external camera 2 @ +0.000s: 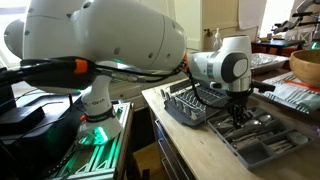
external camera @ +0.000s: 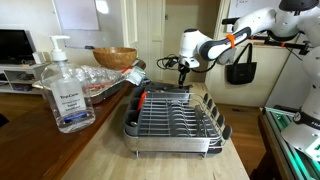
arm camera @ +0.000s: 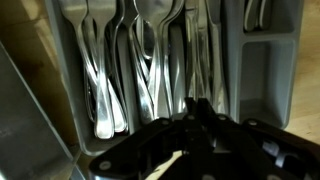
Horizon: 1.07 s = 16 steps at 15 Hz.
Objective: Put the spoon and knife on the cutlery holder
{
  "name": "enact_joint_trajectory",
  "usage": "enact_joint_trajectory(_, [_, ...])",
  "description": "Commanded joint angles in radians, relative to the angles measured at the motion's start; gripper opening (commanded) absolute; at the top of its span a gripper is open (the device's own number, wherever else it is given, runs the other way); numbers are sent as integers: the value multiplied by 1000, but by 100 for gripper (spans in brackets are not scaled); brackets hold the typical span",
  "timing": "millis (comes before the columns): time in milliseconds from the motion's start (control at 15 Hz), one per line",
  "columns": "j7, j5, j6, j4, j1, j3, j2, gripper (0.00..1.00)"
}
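My gripper lowers toward the flatter knife-like pieces in the grey cutlery tray (external camera 2: 272,150) next and releases there, as they lie just below its black fingers.
In the wrist view a grey cutlery tray (arm camera: 292,70) holds several spoons (arm camera: 148,55) in its middle slots, with flatter knife-like pieces (arm camera: 208,50) to their right. My gripper (arm camera: 196,103) hangs just above the spoons with its two black fingers pressed together; nothing shows between them. In both exterior views my gripper (external camera: 183,70) (external camera 2: 238,108) points down over the tray (external camera 2: 272,150), beyond the wire dish rack (external camera: 175,140). A cutlery holder on the rack can be made out.
A hand-sanitiser bottle (external camera: 65,92) stands at the counter's near left and a wooden bowl (external camera: 115,57) behind it. The dish rack (external camera 2: 188,106) lies between the counter edge and the tray. A black bag (external camera: 240,68) hangs at the back.
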Motion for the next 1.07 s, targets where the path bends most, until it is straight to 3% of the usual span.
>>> enact_joint_trajectory(0, [-35,-41,-46,38,-15,22,-109,2])
enact_joint_trajectory(733, [-35,-92,-127,127,-11,63,-250,2])
enact_joint_trajectory(800, [-35,-92,-145,132,-7,66,-260,34])
enact_joint_trajectory(867, [-35,-94,-165,138,-4,72,-269,36])
enact_joint_trajectory(1000, [-35,-97,-199,147,-2,86,-289,50])
